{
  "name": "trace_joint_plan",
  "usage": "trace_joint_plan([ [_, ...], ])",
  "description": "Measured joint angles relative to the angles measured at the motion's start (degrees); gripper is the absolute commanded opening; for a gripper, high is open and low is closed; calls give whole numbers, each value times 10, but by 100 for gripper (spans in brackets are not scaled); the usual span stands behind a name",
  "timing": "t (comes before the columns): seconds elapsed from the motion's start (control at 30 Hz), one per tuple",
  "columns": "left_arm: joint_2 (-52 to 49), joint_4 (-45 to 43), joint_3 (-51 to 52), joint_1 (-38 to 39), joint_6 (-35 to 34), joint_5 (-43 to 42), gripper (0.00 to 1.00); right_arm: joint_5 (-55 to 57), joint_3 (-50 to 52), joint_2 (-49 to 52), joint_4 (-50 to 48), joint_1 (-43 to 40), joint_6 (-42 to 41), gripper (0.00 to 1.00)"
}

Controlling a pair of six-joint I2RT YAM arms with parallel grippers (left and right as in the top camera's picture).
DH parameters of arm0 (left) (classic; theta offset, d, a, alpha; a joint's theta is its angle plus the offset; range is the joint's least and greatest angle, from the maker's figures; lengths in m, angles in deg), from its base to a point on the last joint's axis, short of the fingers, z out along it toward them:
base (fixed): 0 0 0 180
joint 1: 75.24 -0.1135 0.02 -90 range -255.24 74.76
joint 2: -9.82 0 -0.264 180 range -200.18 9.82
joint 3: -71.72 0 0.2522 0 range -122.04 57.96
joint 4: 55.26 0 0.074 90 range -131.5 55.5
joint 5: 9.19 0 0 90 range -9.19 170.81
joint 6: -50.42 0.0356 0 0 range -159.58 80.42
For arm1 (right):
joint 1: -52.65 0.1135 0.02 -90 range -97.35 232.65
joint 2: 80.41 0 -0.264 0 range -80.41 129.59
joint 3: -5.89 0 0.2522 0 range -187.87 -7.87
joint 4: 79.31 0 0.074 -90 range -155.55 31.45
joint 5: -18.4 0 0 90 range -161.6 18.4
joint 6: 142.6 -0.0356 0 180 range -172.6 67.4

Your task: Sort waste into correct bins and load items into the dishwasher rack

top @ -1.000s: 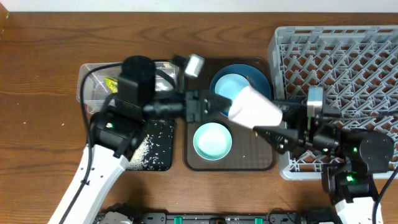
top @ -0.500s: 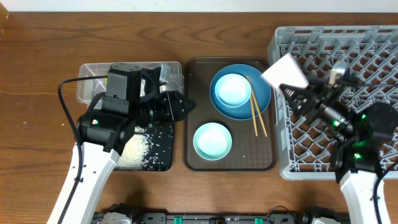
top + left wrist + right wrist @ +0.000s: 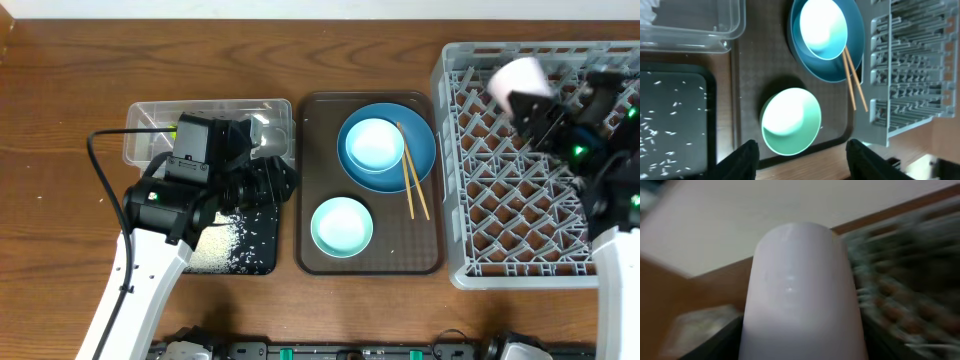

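Note:
The pink cup is empty, so my right gripper needs to tip downward next and lower it among the pegs of the rack's far corner (image 3: 476, 92) by the brown tray. Then my gripper needs to release the cup.
My right gripper (image 3: 535, 105) is shut on the small pink cup (image 3: 518, 80) and holds it above the back of the grey dishwasher rack (image 3: 520, 210). The cup (image 3: 802, 290) fills the blurred right wrist view between the dark fingers (image 3: 715, 340). My left gripper (image 3: 284, 180) hangs open and empty over the seam between the black tray (image 3: 255, 255) and the brown tray. Past its fingers (image 3: 745, 160) lies the pale green bowl (image 3: 791, 120). The light-blue bowl (image 3: 373, 143) sits in the blue plate (image 3: 420, 150), and the chopsticks (image 3: 412, 180) rest on the plate's right rim.
Loose rice grains (image 3: 215, 245) cover the black tray. The clear tub (image 3: 150, 120) behind it holds a yellow-green wrapper (image 3: 176, 129). The brown serving tray (image 3: 400, 255) carries the plate and both bowls. The left arm hides part of the tub and the black tray.
The right arm has swung the pink cup from over the brown tray to above the rack's back. The left arm drew back to the left, and its jaws opened wider.

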State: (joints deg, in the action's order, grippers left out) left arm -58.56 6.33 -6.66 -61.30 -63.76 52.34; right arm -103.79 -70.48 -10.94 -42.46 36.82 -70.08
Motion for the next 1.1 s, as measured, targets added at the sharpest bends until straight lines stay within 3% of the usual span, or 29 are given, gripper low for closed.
trace_joint_plan([
  [0.13, 0, 0, 0, 0, 2, 3, 79, 89, -69, 26, 39, 0, 48, 47],
  [0.3, 0, 0, 0, 0, 2, 4, 85, 131, -97, 65, 30, 0, 75, 46],
  [0.73, 0, 0, 0, 0, 2, 4, 92, 168, -97, 190, -41, 36, 99, 45],
  [1.1, 0, 0, 0, 0, 2, 4, 93, 244, -97, 268, -40, 80, 112, 45],
])
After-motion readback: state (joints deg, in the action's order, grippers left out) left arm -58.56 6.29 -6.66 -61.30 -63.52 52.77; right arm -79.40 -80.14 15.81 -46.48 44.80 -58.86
